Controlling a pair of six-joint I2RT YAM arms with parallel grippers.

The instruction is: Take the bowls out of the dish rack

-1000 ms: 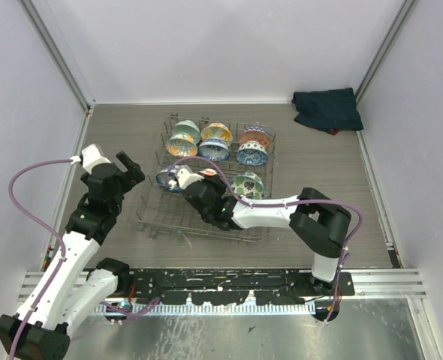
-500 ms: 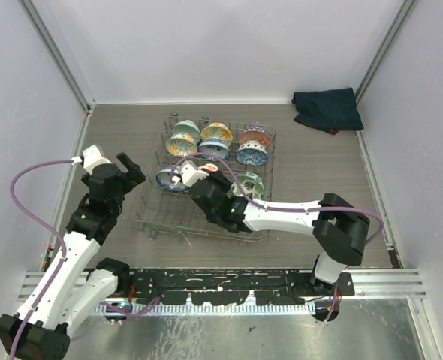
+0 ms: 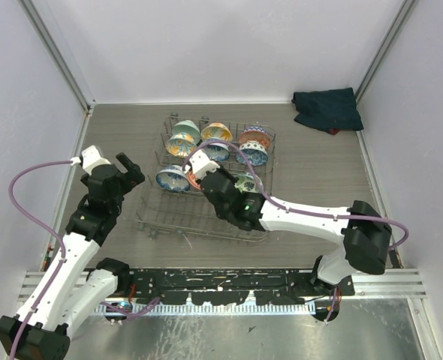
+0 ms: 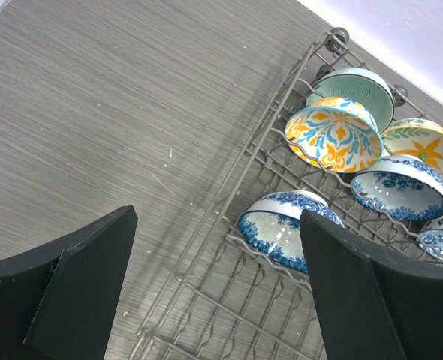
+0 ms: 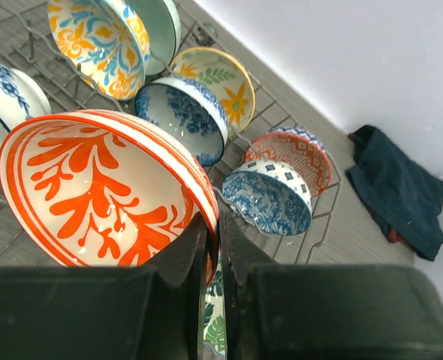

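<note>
My right gripper should carry the orange-and-white bowl outward, to the right in the top view, then lower it and let it go on the bare tabletop between rack [image 3: 206,219] and cloth.
The grey wire dish rack [image 3: 206,219] stands mid-table and holds several patterned bowls. My right gripper [image 3: 199,172] is shut on the rim of an orange-and-white bowl [image 3: 194,180] and holds it tilted just above the rack's middle. In the right wrist view the fingers [image 5: 214,225] pinch that bowl [image 5: 94,187]. A green-leaf bowl [image 5: 218,330] lies under them. My left gripper [image 3: 131,169] is open and empty at the rack's left side. In its wrist view [image 4: 218,217] a blue bowl [image 4: 289,229] stands ahead in the rack [image 4: 229,300].
A dark folded cloth [image 3: 328,109] lies at the back right corner, also in the right wrist view [image 5: 398,187]. White walls close the table on three sides. Bare grey tabletop [image 3: 319,165] lies to the right of the rack.
My right gripper has lifted the orange-and-white bowl and carried it a little to the right and back over the rack. The left arm has not moved.
</note>
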